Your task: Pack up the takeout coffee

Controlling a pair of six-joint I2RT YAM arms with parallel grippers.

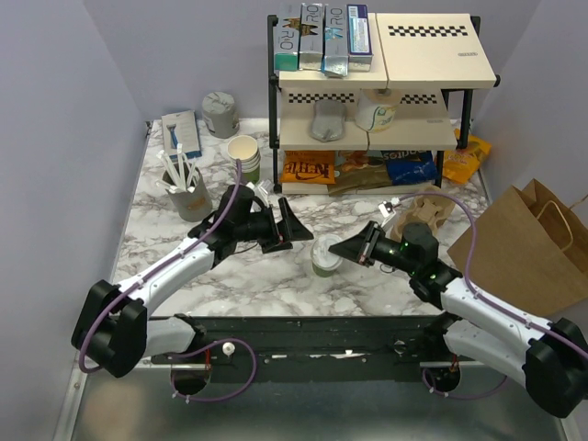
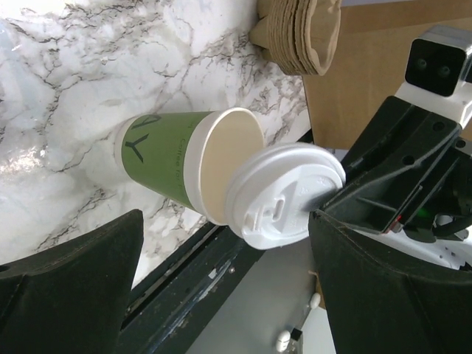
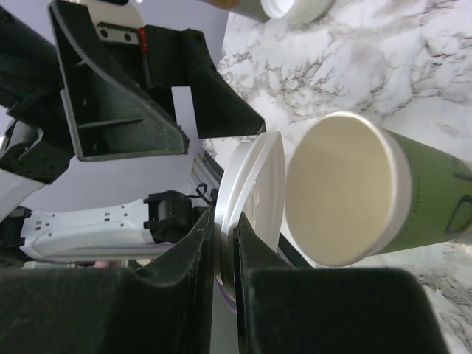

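The robot's right gripper will first go down toward the cup, to get the tilted lid down onto the cup's rim.
The takeout coffee cup stands upright mid-table, cream above and green below; its mouth is uncovered and looks empty inside. My right gripper is shut on the edge of the white plastic lid. It holds the lid tilted beside the cup's rim, overlapping it without being seated on it. My left gripper is open, just left of the cup with nothing between its fingers; in the top view it points at the cup from the left.
A brown paper bag stands at the right. Cardboard cup carriers lie behind my right arm. A stack of lidless cups, a grey cup of white sticks and a shelf rack with snack bags stand at the back.
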